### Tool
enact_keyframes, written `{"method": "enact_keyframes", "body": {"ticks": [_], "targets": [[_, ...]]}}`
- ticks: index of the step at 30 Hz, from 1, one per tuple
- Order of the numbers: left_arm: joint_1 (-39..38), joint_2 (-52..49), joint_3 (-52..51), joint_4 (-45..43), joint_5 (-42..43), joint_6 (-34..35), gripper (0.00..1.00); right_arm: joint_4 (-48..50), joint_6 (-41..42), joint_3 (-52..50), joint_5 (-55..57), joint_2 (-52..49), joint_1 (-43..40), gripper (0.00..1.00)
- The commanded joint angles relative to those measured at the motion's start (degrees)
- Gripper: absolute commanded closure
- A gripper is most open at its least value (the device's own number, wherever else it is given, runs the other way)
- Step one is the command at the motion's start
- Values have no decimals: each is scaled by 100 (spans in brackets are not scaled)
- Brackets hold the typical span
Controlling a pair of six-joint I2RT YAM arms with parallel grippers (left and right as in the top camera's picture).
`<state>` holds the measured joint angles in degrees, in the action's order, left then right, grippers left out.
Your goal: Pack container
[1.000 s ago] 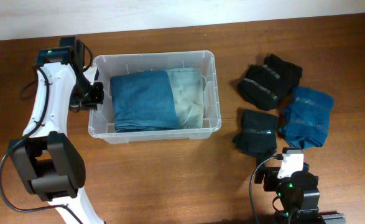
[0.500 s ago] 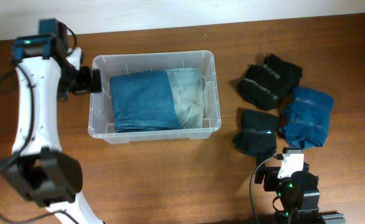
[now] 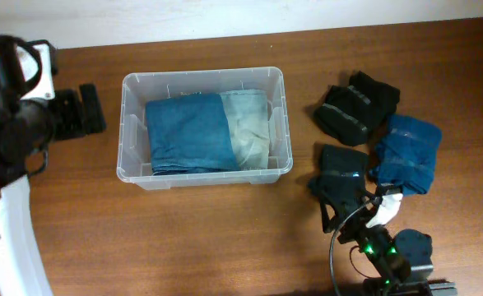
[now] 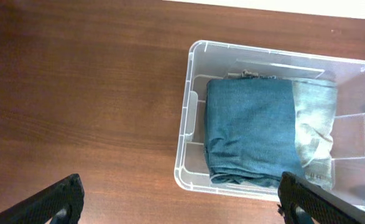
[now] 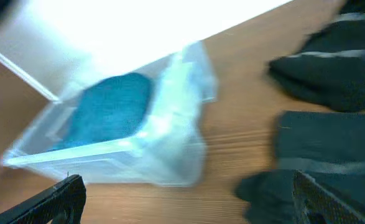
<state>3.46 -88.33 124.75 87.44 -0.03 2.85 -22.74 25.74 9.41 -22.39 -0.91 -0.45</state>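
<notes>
I should raise my right gripper, move it to the right in the overhead view and lower it to the blue garment's edge opposite the black garments, because the bare tabletop leaves room there.
The clear plastic container (image 3: 205, 173) stands mid-table and holds a folded blue garment (image 3: 188, 134) beside a pale green one (image 3: 251, 127). My left gripper (image 3: 80, 113) hangs open and empty, high above the table just left of the container. In the left wrist view the container (image 4: 191, 93) and the blue garment (image 4: 250, 130) lie below the left gripper (image 4: 179, 208). My right gripper (image 3: 352, 207) is open over the near black garment (image 3: 341, 174). The right wrist view is blurred, showing the container (image 5: 107, 158) and black garments (image 5: 328, 146) beyond the right gripper (image 5: 191, 205).
On the table right of the container lie another black folded garment (image 3: 356, 107) and a blue folded one (image 3: 406, 154). A pale wall runs along the table's far edge (image 3: 225, 34).
My left gripper has let go of the container's left wall, opened, and risen up and away to the left. My right arm has swung forward over the near black garment.
</notes>
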Motion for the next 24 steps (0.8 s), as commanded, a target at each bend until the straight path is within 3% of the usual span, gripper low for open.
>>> {"method": "enact_keyframes", "body": {"ticks": [1, 8, 12, 15, 19, 24], "targets": [[7, -37, 2, 2, -35, 59, 0, 116, 422, 105, -702, 2, -37, 2], [7, -46, 2, 7, -37, 59, 1, -304, 310, 1099, -221, -1137, -37, 2], [7, -46, 2, 9, -37, 57, 1, -953, -442, 2256, 509, -2404, -37, 2], [7, -46, 2, 7, -35, 59, 0, -1174, -1067, 3265, 424, -3418, -37, 1], [7, -46, 2, 9, -37, 57, 1, -1593, -1093, 4413, 295, -4485, -59, 2], [7, -46, 2, 9, -37, 57, 1, -2218, -1023, 5678, 332, -5746, -866, 1]]}}
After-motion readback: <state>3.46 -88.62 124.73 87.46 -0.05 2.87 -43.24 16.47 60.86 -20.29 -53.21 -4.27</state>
